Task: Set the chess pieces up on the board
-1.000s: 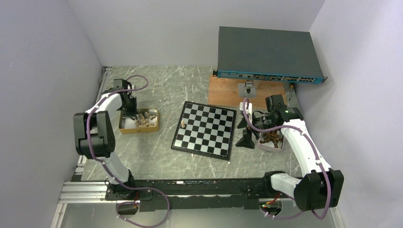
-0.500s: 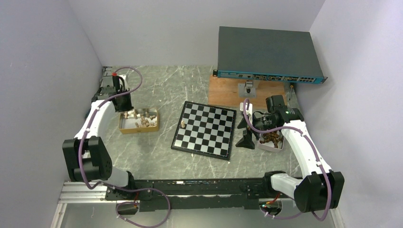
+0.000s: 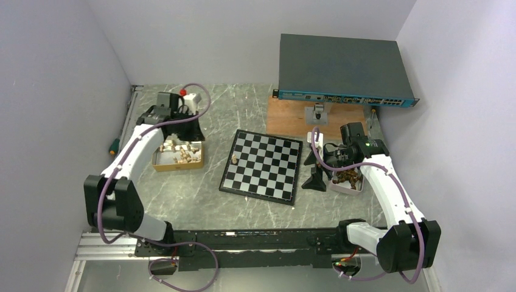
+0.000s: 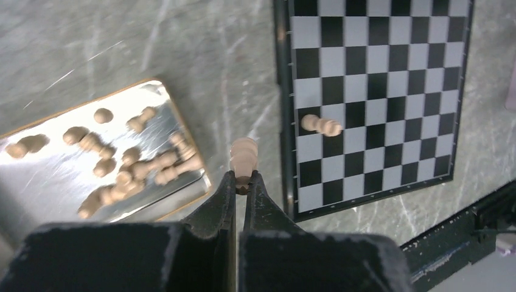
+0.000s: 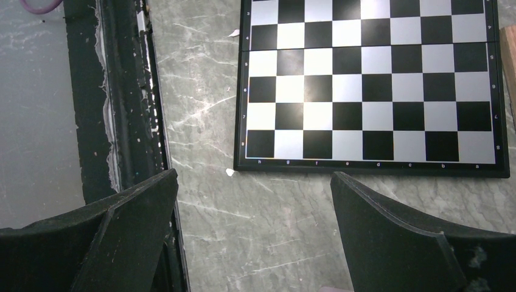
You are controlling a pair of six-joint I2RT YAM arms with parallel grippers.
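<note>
The knight should go on the board's light tray-side edge square [image 3: 240, 142] by the board's far corner, because that square is empty. My left gripper should move toward the board [image 3: 268, 173] and down, and let go of the knight there.
My left gripper [image 4: 242, 180] is shut on a light tan knight [image 4: 244, 156] and holds it above the table between the gold tray and the board. In the top view the left gripper [image 3: 196, 132] is near the tray's far right corner. The tray [image 3: 156, 163] holds several light pieces [image 4: 131, 167]. The checked board [image 3: 268, 173] carries one light piece [image 3: 235, 159] near its left edge, also seen in the left wrist view [image 4: 321, 125]. My right gripper [image 3: 314, 168] is open and empty just off the board's right edge [image 5: 371, 79].
A white tray of dark pieces [image 3: 348, 177] sits under the right wrist. A brown wooden plank [image 3: 289, 118] and a dark network switch [image 3: 341, 64] stand behind the board. A screwdriver [image 3: 112, 146] lies at the table's left edge.
My left arm has swung from the far left corner behind the tray to the right, toward the board, carrying the knight. The right arm has not moved.
</note>
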